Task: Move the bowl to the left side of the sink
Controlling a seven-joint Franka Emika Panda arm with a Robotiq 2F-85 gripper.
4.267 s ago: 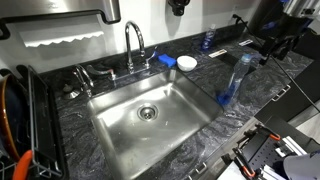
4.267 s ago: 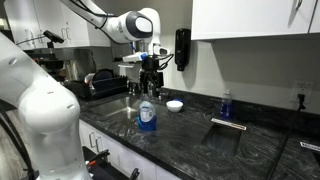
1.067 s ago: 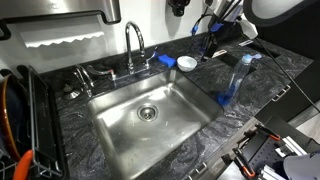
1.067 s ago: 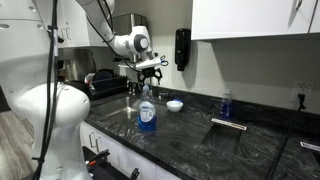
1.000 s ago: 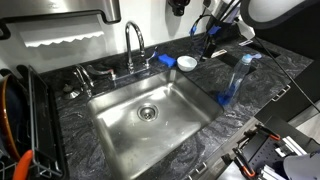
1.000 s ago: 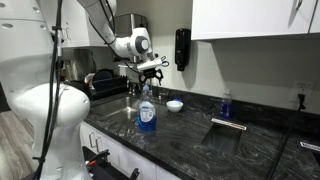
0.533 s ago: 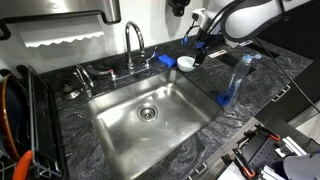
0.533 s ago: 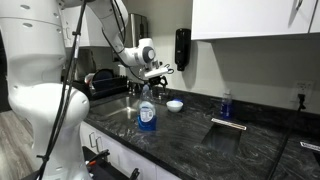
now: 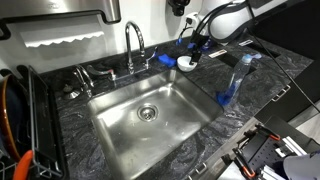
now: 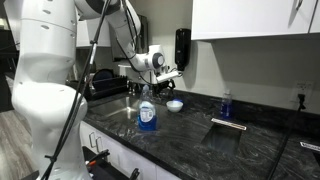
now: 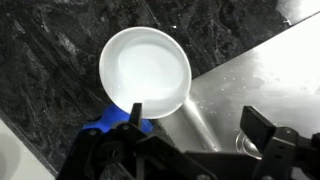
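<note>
I will next lower my gripper onto the bowl's rim by the steel basin, one finger inside and one outside, as that part is between its open fingers.
The small white bowl point(image 9: 186, 63) sits on the dark countertop at the sink's point(image 9: 150, 125) far corner, next to a blue sponge block point(image 9: 167, 60). It also shows in the other exterior view point(image 10: 175, 105). My gripper point(image 9: 196, 48) hovers just above the bowl, apart from it, seen also from the side point(image 10: 166, 76). In the wrist view the bowl point(image 11: 145, 70) fills the upper middle, and the gripper point(image 11: 197, 120) is open and empty, with one fingertip point(image 11: 136, 110) over the bowl's near rim and the other over the steel basin point(image 11: 265, 70).
A clear plastic bottle with blue liquid point(image 9: 232, 80) stands on the counter beside the sink, in front of the bowl in an exterior view point(image 10: 147, 110). The curved chrome tap point(image 9: 133, 45) rises behind the basin. A dish rack point(image 9: 15, 120) stands at the far side.
The arm has swung in from the counter's end and lowered toward the bowl. The bowl, sponge and bottle have not moved.
</note>
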